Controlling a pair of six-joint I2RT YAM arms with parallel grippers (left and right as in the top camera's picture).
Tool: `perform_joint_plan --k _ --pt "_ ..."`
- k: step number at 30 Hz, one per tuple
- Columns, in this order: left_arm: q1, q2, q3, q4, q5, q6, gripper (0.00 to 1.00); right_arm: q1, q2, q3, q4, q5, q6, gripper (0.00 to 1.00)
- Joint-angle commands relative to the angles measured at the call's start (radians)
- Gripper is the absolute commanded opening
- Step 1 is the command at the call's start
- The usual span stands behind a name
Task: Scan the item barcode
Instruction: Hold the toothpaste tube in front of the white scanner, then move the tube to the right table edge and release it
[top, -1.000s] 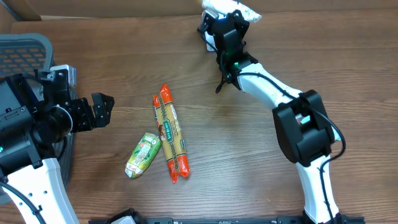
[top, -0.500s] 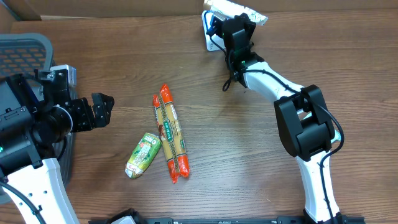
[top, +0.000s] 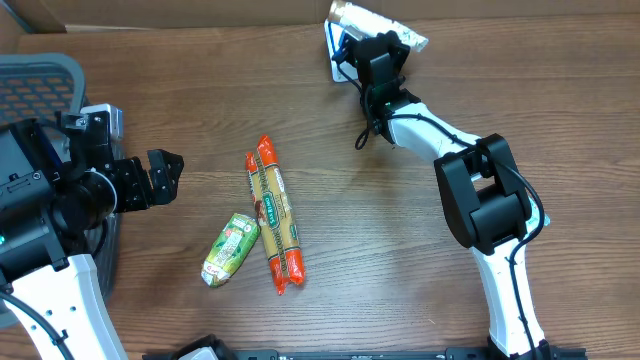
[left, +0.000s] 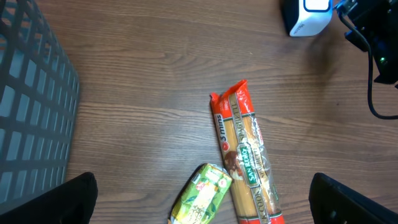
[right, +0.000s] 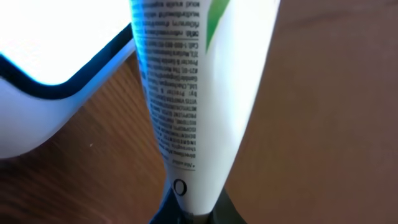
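Observation:
My right gripper swings back and to the right in the overhead view next, then down to let go of the tube on the tabletop by the teal packet, since the tube has been held at the scanner and now has to go to the right side of the table.
The item is a white tube with small print and a green patch, and my right gripper is shut on its crimped end. It hangs right next to the white, dark-edged barcode scanner. From overhead, the tube lies across the scanner at the table's far edge, with the right gripper beside it. My left gripper stands open and empty at the left, well away from the scanner.
A long orange spaghetti pack and a small green pack lie mid-table, below the left gripper. A grey mesh basket stands at the left edge. The right arm stretches across the right half of the table.
The right gripper has shifted the tube down and a little to the right, over the scanner. The left arm and both packs have stayed still.

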Motion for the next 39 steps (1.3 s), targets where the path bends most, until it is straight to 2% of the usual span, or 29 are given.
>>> perform_joint_plan --k 1,6,10,12,16,18,22,28,34,36,39 --pt "0.005 0.000 0.002 0.003 0.018 0.023 1.00 0.003 -0.125 0.034 -0.077 0.027 0.169 0.04" --pt "0.005 0.000 0.002 0.003 0.018 0.023 1.00 0.003 -0.312 0.035 -0.350 -0.060 0.398 0.03" --pt "0.005 0.000 0.002 0.003 0.018 0.023 0.99 -0.019 -0.547 0.034 -0.772 -0.330 0.840 0.04" --pt "0.005 0.000 0.002 0.003 0.018 0.023 1.00 -0.060 -0.635 0.034 -0.972 -0.550 1.045 0.04" --pt "0.005 0.000 0.002 0.003 0.018 0.023 1.00 -0.179 -0.692 0.034 -1.285 -0.843 1.232 0.04" --pt "0.005 0.000 0.002 0.003 0.018 0.023 0.99 -0.272 -0.686 -0.006 -1.395 -0.940 1.247 0.04" --pt "0.005 0.000 0.002 0.003 0.018 0.023 1.00 -0.394 -0.686 -0.152 -1.374 -0.985 1.247 0.04" --pt "0.005 0.000 0.002 0.003 0.018 0.023 1.00 -0.584 -0.686 -0.396 -1.184 -1.141 1.249 0.04" --pt "0.005 0.000 0.002 0.003 0.018 0.023 0.99 -0.717 -0.686 -0.518 -1.113 -1.144 1.272 0.04" --pt "0.005 0.000 0.002 0.003 0.018 0.023 0.99 -0.747 -0.686 -0.520 -1.148 -1.123 1.271 0.15" --pt "0.005 0.000 0.002 0.003 0.018 0.023 0.99 -0.762 -0.686 -0.520 -1.177 -1.123 1.268 0.37"
